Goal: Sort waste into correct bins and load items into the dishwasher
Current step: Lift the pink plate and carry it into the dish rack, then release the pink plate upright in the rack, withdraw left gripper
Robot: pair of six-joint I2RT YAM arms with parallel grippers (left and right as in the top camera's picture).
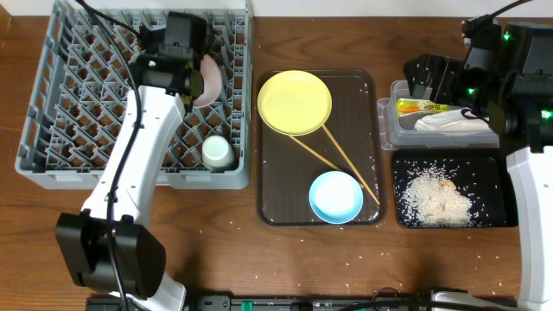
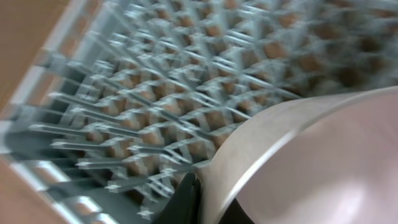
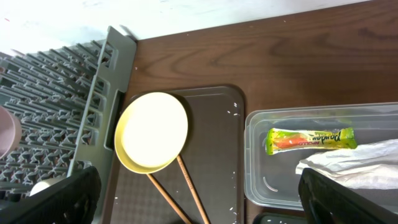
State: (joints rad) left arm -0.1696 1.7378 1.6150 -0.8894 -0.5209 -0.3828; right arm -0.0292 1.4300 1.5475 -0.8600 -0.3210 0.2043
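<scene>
The robot's left gripper will next swing back toward the tray [image 1: 363,86], turning to tip the bowl, and lower it onto the rack wires beyond the cup, since those wires are empty.
My left gripper [image 1: 192,71] is over the grey dish rack [image 1: 78,112] and is shut on the rim of the pink bowl [image 1: 209,83]. In the left wrist view the gripper [image 2: 208,202] pinches the bowl [image 2: 311,155] above the rack pegs [image 2: 155,93]. A small white cup [image 1: 216,151] stands in the rack. The yellow plate [image 1: 294,102] and the light-blue bowl [image 1: 336,197] are on the brown tray [image 1: 363,86]. My right gripper [image 1: 432,79] is open and empty beside the clear bin [image 1: 386,121], which holds the sachet [image 1: 419,106] and napkin [image 1: 449,123]. Rice [image 1: 441,199] lies in the black bin [image 1: 406,168].
Two chopsticks [image 1: 346,164] lie across the tray from the plate toward the blue bowl. Loose rice grains are scattered on the table in front of the tray. The right wrist view shows the plate [image 3: 152,130], sachet [image 3: 311,138], napkin [image 3: 354,165] and rack wall [image 3: 102,99].
</scene>
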